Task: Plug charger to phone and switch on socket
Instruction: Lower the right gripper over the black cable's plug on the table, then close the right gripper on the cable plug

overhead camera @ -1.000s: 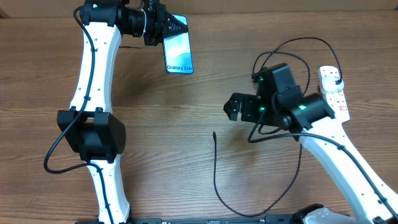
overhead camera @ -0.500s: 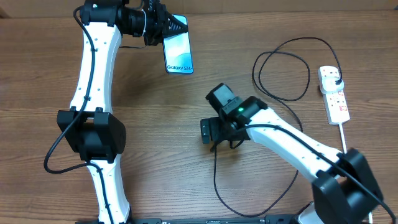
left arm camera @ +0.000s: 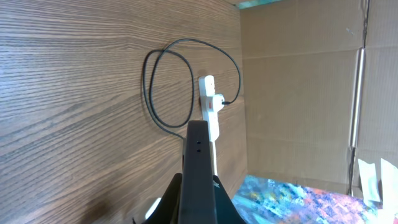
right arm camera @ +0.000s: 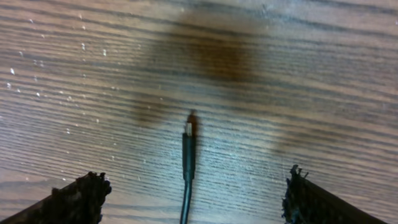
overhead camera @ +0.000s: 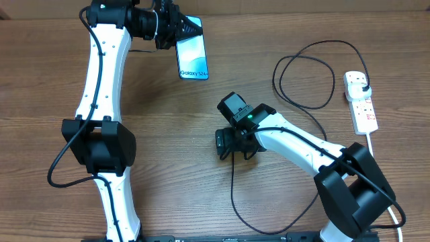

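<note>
Next, my right gripper comes down onto the connector's black sleeve (right arm camera: 188, 158), just behind the metal tip, and closes. The connector lies on the wood between its open fingers.
My left gripper (overhead camera: 173, 30) is shut on the top end of the phone (overhead camera: 192, 57), whose light blue screen faces up at the back of the table. In the left wrist view the phone (left arm camera: 198, 149) shows edge-on between the fingers (left arm camera: 198, 205). The black charger cable (overhead camera: 232, 185) runs from mid-table in a long loop to its plug in the white socket strip (overhead camera: 363, 107) at the right. My right gripper (overhead camera: 228, 143) is open and hovers over the cable's connector tip (right arm camera: 188, 132), which lies on the wood between the two fingers (right arm camera: 196, 196), untouched.
The cable coils in loops (overhead camera: 306, 74) left of the strip; these (left arm camera: 166, 84) and the strip (left arm camera: 210, 112) also show in the left wrist view. A cardboard wall (left arm camera: 298, 93) stands behind the table's right side. The strip's white cord (overhead camera: 373, 144) runs toward the front.
My right arm has swung left from beside the socket strip to above the cable's connector tip and lowered there. The left arm and phone have not moved.
</note>
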You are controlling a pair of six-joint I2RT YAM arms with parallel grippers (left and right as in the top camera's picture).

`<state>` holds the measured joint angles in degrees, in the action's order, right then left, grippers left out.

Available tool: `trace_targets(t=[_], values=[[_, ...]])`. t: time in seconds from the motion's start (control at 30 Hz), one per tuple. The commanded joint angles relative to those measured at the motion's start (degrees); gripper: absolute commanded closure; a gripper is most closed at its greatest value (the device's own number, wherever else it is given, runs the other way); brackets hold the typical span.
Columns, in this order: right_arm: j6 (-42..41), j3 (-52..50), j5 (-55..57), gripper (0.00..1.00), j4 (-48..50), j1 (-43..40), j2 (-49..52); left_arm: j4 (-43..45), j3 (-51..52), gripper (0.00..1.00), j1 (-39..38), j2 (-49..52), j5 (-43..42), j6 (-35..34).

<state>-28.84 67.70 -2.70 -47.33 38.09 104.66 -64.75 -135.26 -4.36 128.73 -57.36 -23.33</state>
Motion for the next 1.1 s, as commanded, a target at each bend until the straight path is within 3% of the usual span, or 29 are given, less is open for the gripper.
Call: trace_targets(t=[0.0,0.2,0.9,0.97,1.07], values=[[-0.3,0.6,0.5,0.11,0.7,0.1,1.4,0.2,-1.1,0.96,0.3,0.3,-0.7,1.5],[-0.3,0.6,0.5,0.19,0.3,0.1,2.0,0.0,-1.1,0.96,0.3,0.3,-0.8,1.5],[-1.1,0.6,-1.0,0.3,0.7,0.2,4.8,0.0,-1.1,0.96,0.3,0.3,-0.7,1.4],[-1.2,0.6,-1.0,0.33,0.6,0.2,4.8,0.3,-1.1,0.96,0.3,0.3,-0.7,0.8],[-1.2,0.6,-1.0,0.47,0.5,0.2,4.8,0.7,-1.1,0.96,0.3,0.3,-0.7,0.0]])
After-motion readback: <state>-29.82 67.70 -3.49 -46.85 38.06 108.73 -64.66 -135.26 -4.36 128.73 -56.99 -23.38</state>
